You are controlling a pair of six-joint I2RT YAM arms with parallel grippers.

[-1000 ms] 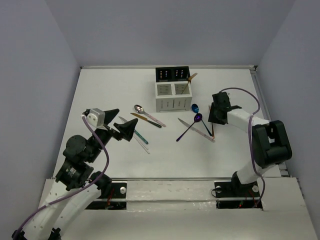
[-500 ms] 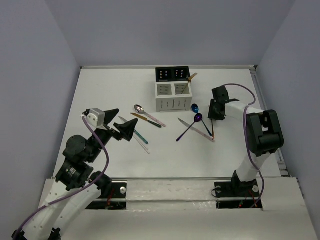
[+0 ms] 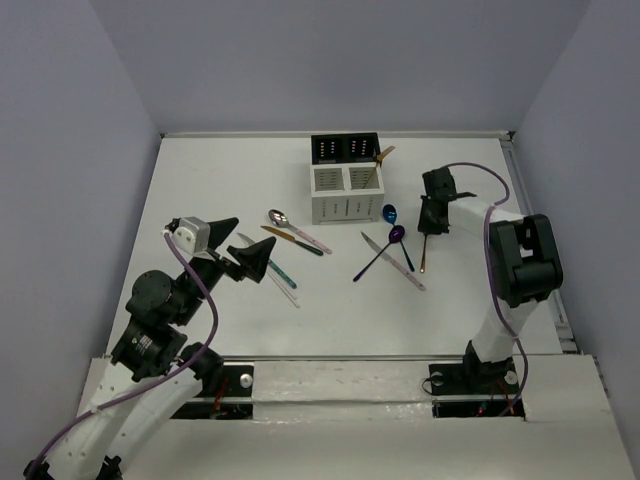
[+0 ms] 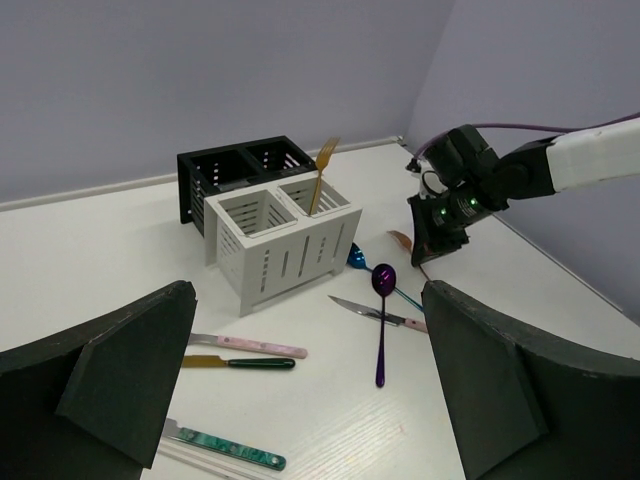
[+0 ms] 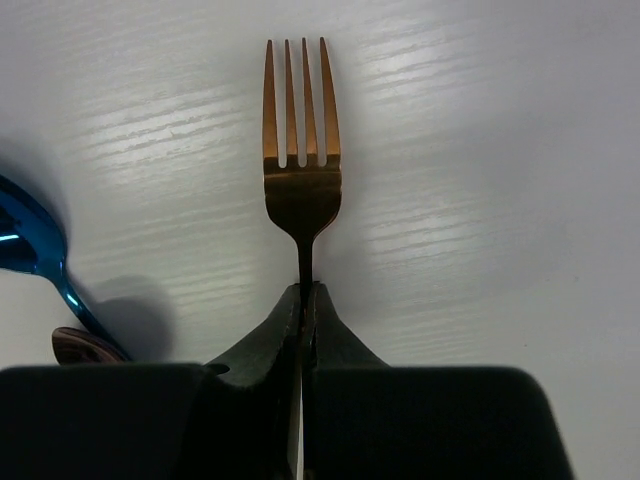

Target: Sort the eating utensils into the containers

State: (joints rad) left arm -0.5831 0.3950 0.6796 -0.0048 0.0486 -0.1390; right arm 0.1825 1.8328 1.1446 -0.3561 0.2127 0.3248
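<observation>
Next, my right gripper should lift the copper fork, tilting its tines up, then lower it into one white section of the caddy where a gold fork already stands.
My right gripper (image 5: 306, 292) is shut on the neck of a copper fork (image 5: 301, 190) lying on the table, tines pointing away from the wrist. From above, this gripper (image 3: 432, 222) sits right of the caddy (image 3: 345, 192), with the fork's handle (image 3: 423, 255) trailing toward the near edge. The containers are white slotted compartments in front and black ones (image 3: 343, 148) behind; a gold fork (image 4: 322, 170) stands in the right white one. My left gripper (image 4: 310, 400) hangs open over the left half of the table, holding nothing.
A purple spoon (image 3: 378, 255), a blue spoon (image 3: 392, 218) and a pink-handled knife (image 3: 395, 258) lie crossed beside the right gripper. A pink-handled spoon (image 3: 298, 230), a dark-handled gold knife (image 3: 295, 240) and a teal knife (image 3: 275, 265) lie near the left gripper.
The right gripper has moved slightly toward the far side and closed from open onto the copper fork. The fork's handle has swung a little. The left arm has not moved.
</observation>
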